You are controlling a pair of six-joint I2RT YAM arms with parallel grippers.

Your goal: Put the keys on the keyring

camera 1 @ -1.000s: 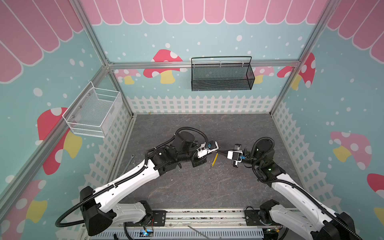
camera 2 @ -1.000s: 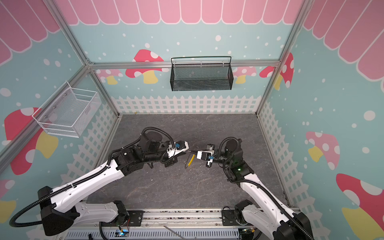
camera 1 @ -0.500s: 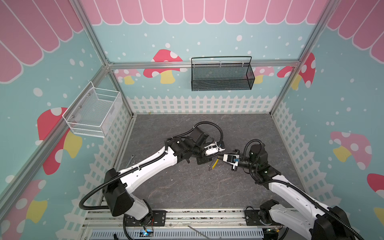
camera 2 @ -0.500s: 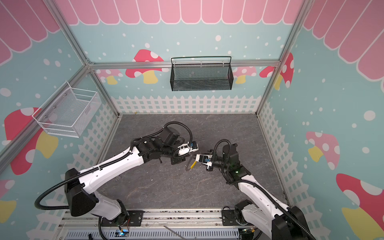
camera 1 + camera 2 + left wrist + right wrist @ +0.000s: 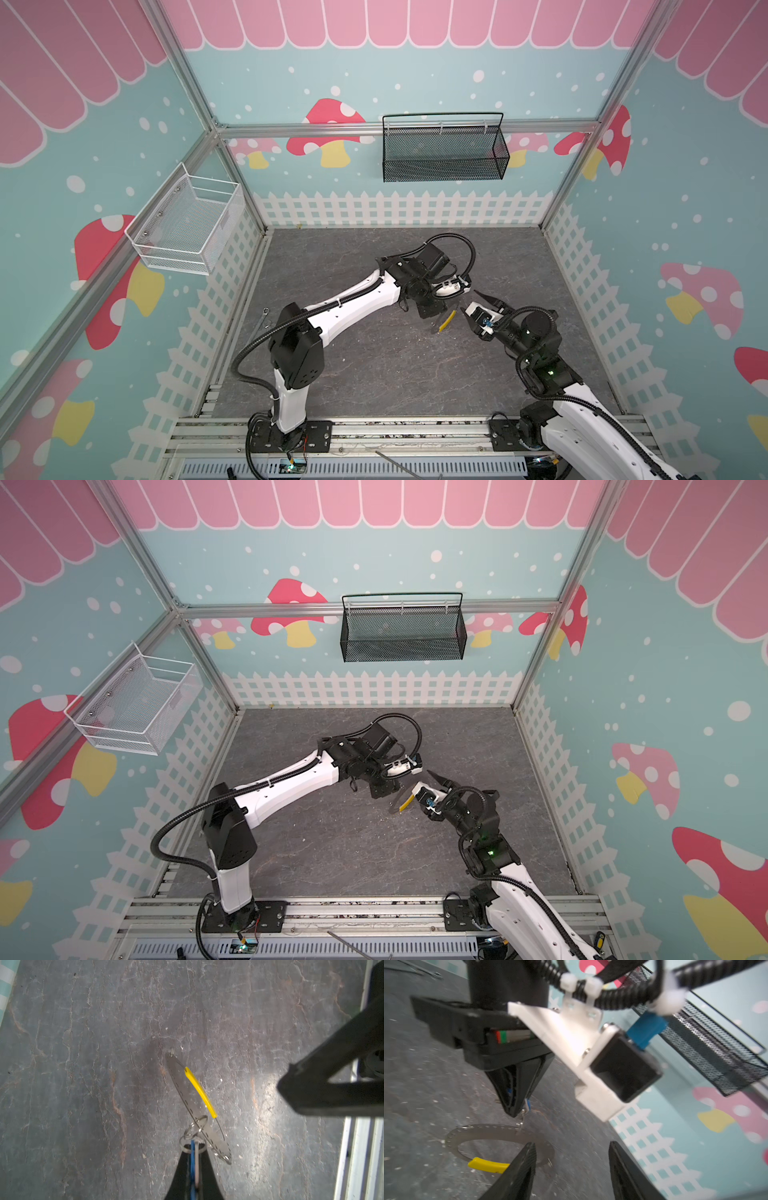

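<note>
The left gripper moves down toward the wrench next, onto bare floor (image 5: 390,313) beside the keyring's loop, and releases the blue-headed key, as linked rings already join it to the keyring.
My left gripper (image 5: 193,1148) is shut on the blue-headed key (image 5: 192,1154), with a pale piece beside it between the jaws. A silver ring (image 5: 192,1145) sits at the jaw tips, and small linked rings join it to the keyring (image 5: 187,1093), a flat metal ring with holes and a yellow grip (image 5: 200,1091). The keyring hangs below that gripper (image 5: 517,1111), down at the floor. In both top views the left gripper (image 5: 432,311) (image 5: 384,789) stands over the yellow grip (image 5: 446,322) (image 5: 407,802). My right gripper (image 5: 571,1146) (image 5: 471,307) is open and empty, just beside the keyring (image 5: 500,1132).
A long silver wrench (image 5: 262,318) lies by the left fence. A black mesh basket (image 5: 442,151) hangs on the back wall and a white wire basket (image 5: 187,226) on the left wall. The aluminium rail (image 5: 395,428) runs along the front edge.
My right gripper has gone from shut to open and let go beside the keyring. The left arm has stretched to the right, carrying the key and the hanging keyring with it.
</note>
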